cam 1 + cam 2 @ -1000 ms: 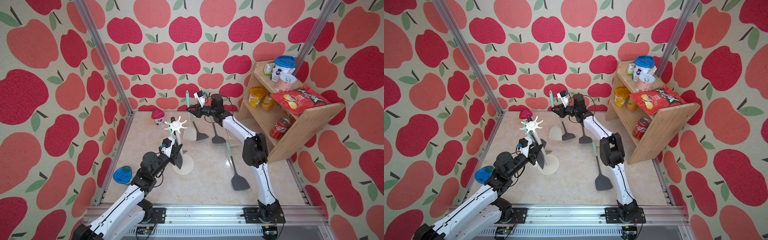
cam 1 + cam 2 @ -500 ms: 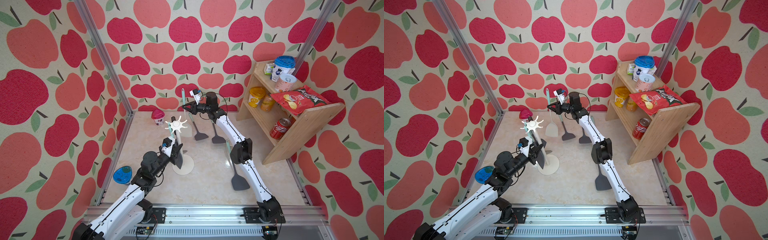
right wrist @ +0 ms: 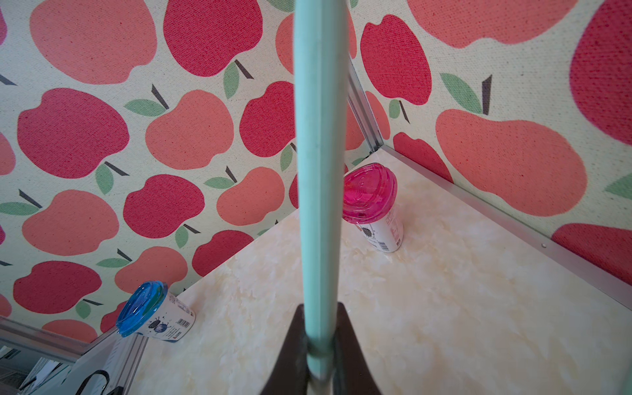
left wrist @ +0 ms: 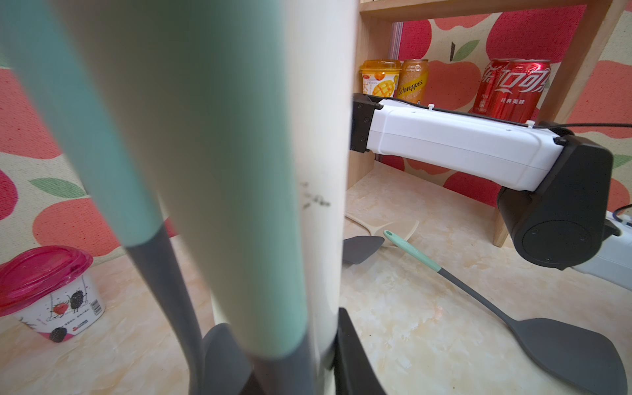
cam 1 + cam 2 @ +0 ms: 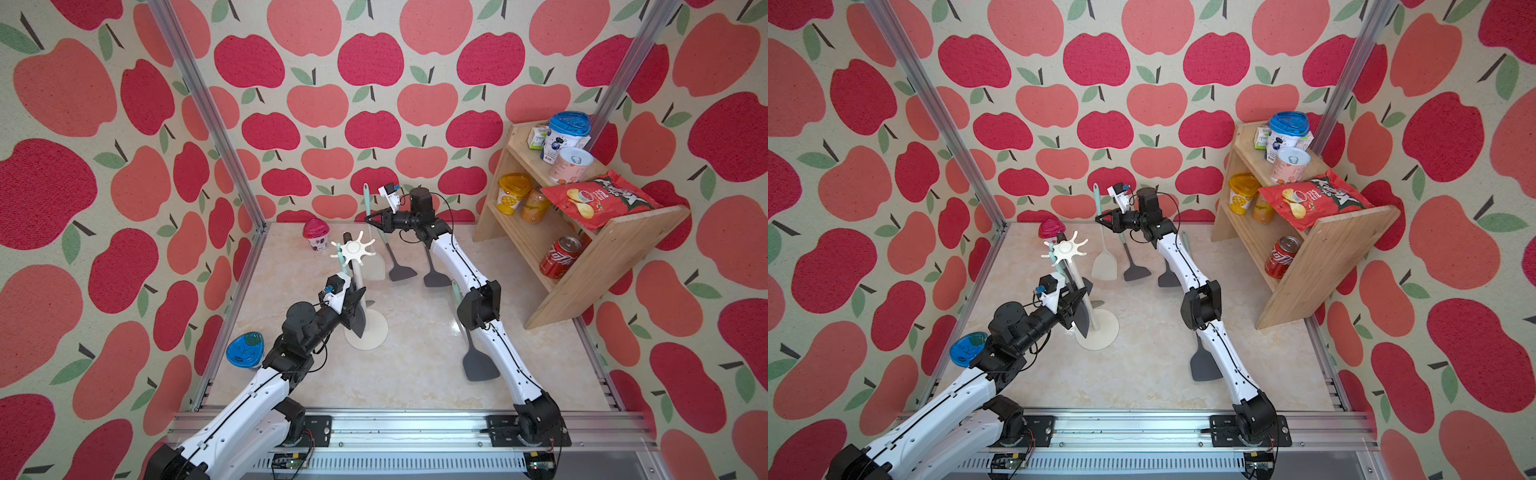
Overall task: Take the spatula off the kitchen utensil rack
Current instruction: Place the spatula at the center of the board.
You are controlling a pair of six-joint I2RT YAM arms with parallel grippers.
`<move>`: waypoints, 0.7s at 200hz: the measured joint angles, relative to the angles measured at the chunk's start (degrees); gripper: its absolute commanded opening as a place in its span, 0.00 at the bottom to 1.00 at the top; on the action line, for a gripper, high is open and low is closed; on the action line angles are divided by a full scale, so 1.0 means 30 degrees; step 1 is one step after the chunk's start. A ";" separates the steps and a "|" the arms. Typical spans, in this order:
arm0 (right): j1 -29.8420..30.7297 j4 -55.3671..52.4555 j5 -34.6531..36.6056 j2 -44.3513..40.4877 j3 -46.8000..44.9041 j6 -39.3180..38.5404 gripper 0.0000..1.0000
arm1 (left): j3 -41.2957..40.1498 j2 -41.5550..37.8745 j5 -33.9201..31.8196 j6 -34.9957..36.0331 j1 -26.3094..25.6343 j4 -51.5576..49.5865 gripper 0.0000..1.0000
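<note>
The spatula hangs clear of the hook arms. I will lower my right gripper toward the bare tabletop behind the rack (image 3: 441, 283) and release the teal handle (image 3: 318, 164) there.
The cream-white kitchen utensil rack (image 5: 353, 250) (image 5: 1065, 249) stands left of centre. My left gripper (image 5: 355, 300) (image 5: 1079, 300) (image 4: 287, 362) is shut on its pole (image 4: 330, 136), about midway up. Two teal-handled utensils (image 4: 236, 171) still hang beside the pole. Behind the rack, my right gripper (image 5: 368, 218) (image 5: 1099, 217) (image 3: 319, 355) is shut on the teal handle (image 3: 318, 164) of the spatula. The spatula's cream blade (image 5: 376, 266) (image 5: 1104, 262) hangs down, apart from the hook arms.
Dark spatulas lie on the table (image 5: 401, 272) (image 5: 436, 277) (image 5: 478, 366). A pink-lidded cup (image 5: 316, 235) stands at the back left, and a blue-lidded cup (image 5: 245, 351) stands at the left edge. The wooden shelf (image 5: 606, 253) with cans and chips fills the right.
My right gripper has carried the spatula a little to the left along the back wall, the arm stretching out. The left gripper and the rack have stayed still.
</note>
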 measured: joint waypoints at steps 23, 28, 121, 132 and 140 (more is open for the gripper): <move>0.0000 0.0204 -0.0015 0.0262 0.0087 0.0393 0.00 | 0.0000 -0.0022 -0.0007 0.0000 0.0000 -0.0036 0.00; 0.0000 0.0255 -0.0015 0.0342 0.0087 0.0474 0.00 | 0.0000 -0.0022 -0.0007 0.0000 0.0000 -0.0044 0.00; 0.0000 0.1129 0.0000 0.2280 0.0087 0.1800 0.00 | 0.0000 -0.0262 -0.0073 0.0007 0.0000 -0.0342 0.00; 0.0000 0.1326 0.0007 0.2412 0.0087 0.1923 0.00 | 0.0000 -0.0262 -0.0073 0.0007 0.0000 -0.0335 0.00; 0.0000 0.1406 0.0007 0.2506 0.0087 0.1996 0.00 | 0.0000 -0.0255 -0.0073 0.0007 0.0000 -0.0335 0.00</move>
